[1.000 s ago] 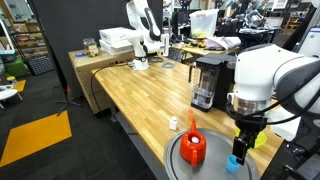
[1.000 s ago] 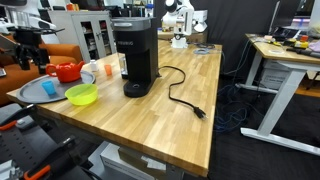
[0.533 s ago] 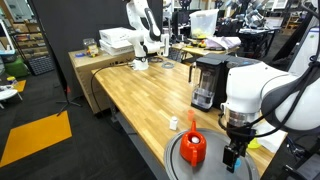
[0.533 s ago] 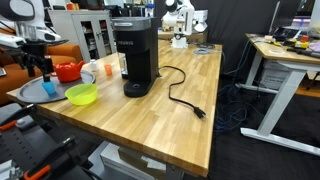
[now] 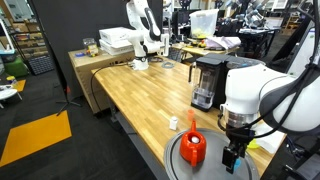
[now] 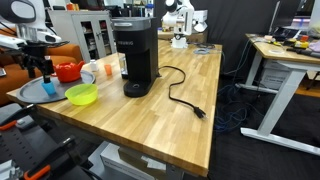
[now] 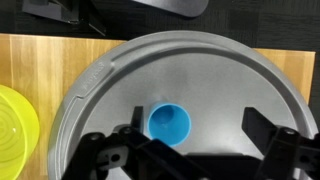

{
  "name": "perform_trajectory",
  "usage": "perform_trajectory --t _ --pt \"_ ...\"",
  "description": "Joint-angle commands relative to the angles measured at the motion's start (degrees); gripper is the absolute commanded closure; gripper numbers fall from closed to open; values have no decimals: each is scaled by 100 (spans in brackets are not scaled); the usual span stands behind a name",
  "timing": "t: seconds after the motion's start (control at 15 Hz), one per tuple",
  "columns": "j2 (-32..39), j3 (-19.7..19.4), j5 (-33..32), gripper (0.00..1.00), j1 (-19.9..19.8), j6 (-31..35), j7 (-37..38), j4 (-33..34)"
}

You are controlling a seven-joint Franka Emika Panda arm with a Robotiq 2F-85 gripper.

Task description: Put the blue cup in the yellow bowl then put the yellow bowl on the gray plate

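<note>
My gripper will first go down toward the gray plate, to get the blue cup [image 6: 48, 87] between its fingers.
The blue cup [image 7: 169, 124] stands upright on the gray plate [image 7: 230, 80], its opening facing the wrist camera. My gripper [image 7: 197, 121] is open and hangs just above the plate. The cup sits between its fingers, close to the left finger [image 7: 137, 117] and well apart from the right one. The yellow bowl [image 7: 15, 130] rests on the wooden table just off the plate's rim. In both exterior views the gripper [image 5: 233, 155] [image 6: 45, 68] is down over the plate [image 5: 178, 152] [image 6: 30, 93]. The bowl [image 6: 82, 94] lies beside the plate, and the cup [image 6: 48, 87] shows under the fingers.
A red kettle-like object [image 5: 193, 148] [image 6: 67, 71] stands on the plate close to the gripper. A small white cylinder [image 5: 174, 123] is on the table beyond it. A black coffee machine [image 6: 134, 57] with a trailing cable [image 6: 185, 100] stands near the bowl. The table edge runs beside the plate.
Over the last second the arm came down and shifted over the blue cup, so the fingers now straddle it. In the last half second nothing moved.
</note>
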Motion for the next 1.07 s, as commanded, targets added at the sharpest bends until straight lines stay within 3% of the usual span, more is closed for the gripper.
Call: perform_trajectory --t 0.0,0.8,0.87,0.93,1.0 --pt "23 11 57 0 -49 17 -73 5" --pt "446 -125 -29 0 -63 -69 -119 215" --pt "465 -135 -40 5 -62 -77 -122 245" --pt "491 -152 -55 24 -58 -74 -125 284" --pt "514 -162 -60 29 -59 -73 -131 317"
